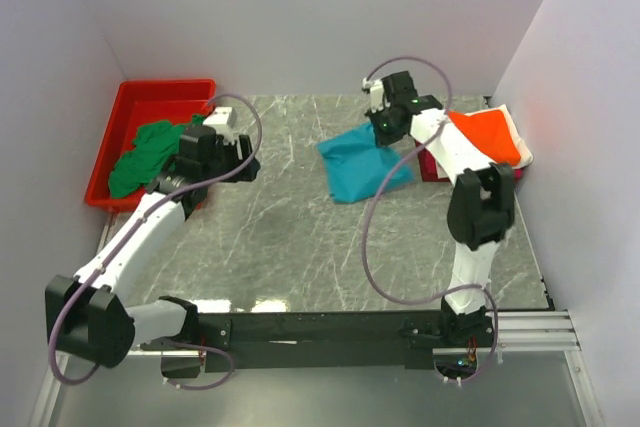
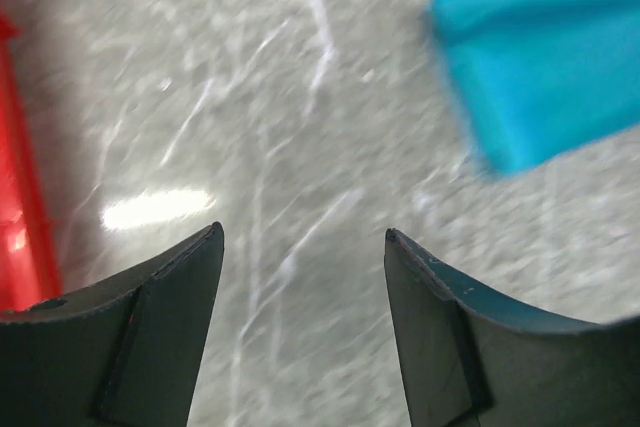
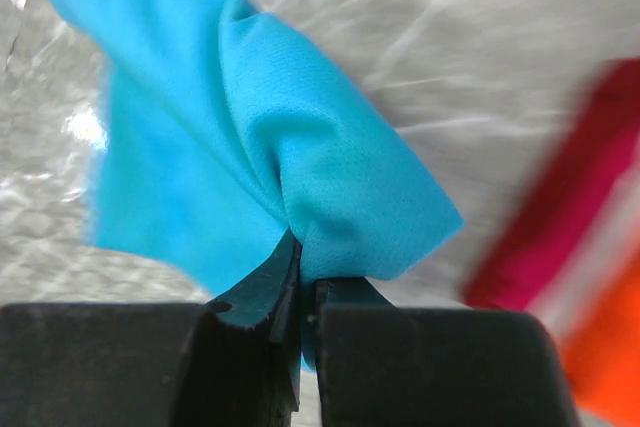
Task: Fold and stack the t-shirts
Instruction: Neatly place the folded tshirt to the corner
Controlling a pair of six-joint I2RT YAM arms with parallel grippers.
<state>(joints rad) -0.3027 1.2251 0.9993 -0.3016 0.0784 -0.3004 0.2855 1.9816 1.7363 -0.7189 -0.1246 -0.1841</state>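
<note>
The teal t-shirt [image 1: 362, 165] goes up with my right gripper next, over the stack's orange top [image 1: 486, 134] and down there for release, since the cloth is already folded.
The folded teal t-shirt [image 1: 362, 165] lies mid-table, its far right edge lifted by my right gripper [image 1: 383, 127], which is shut on the cloth [image 3: 330, 187]. It also shows in the left wrist view [image 2: 545, 47]. A stack of folded shirts sits at the right: orange [image 1: 488, 135] on top, white and magenta [image 1: 432, 164] below; magenta [image 3: 570, 217] and orange [image 3: 610, 347] show blurred in the right wrist view. A dark green t-shirt [image 1: 145, 155] lies crumpled in the red bin. My left gripper [image 1: 240, 169] is open and empty above bare table [image 2: 300, 237].
The red plastic bin [image 1: 135, 112] stands at the back left; its edge shows in the left wrist view [image 2: 20, 207]. White walls close in the marble table [image 1: 280, 247] at the back and sides.
</note>
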